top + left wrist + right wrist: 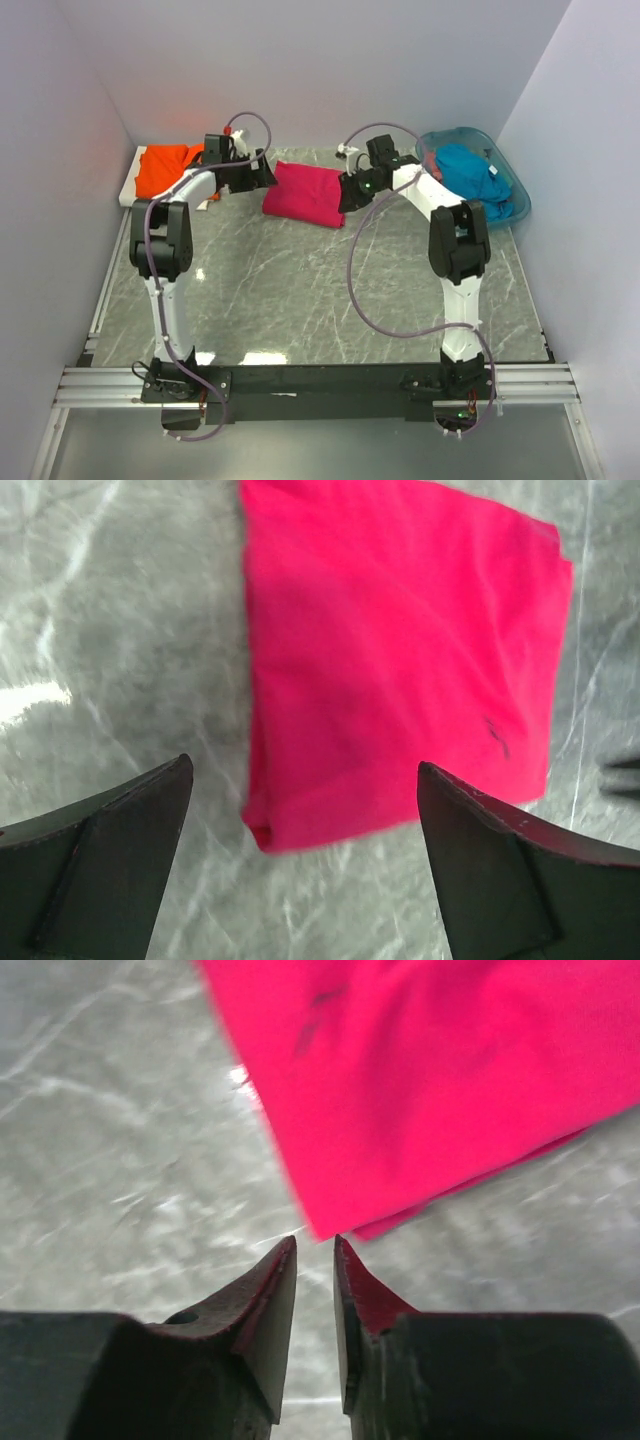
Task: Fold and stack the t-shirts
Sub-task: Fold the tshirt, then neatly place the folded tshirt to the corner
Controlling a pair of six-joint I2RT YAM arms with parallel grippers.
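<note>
Next, my left gripper will lower, moving right in the top view, onto the magenta-red t-shirt's edge (271, 193) (256, 685) facing the orange t-shirt, since that edge lines up between the open fingers.
The magenta-red t-shirt (305, 193) lies folded in a rectangle on the marble table at the far middle. It also shows in the left wrist view (400, 660) and the right wrist view (440, 1080). My left gripper (266, 176) hovers at its left edge, jaws wide open and empty (305, 765). My right gripper (350, 192) is at the shirt's right corner, jaws a narrow gap apart with nothing between them (316, 1240). The orange t-shirt (165, 168) lies folded at the far left. The teal-blue t-shirt (470, 172) is bunched in the basket.
The translucent teal plastic basket (517, 205) stands at the far right against the wall. The orange shirt rests on a white board (130, 185) by the left wall. White walls close in the table on three sides.
</note>
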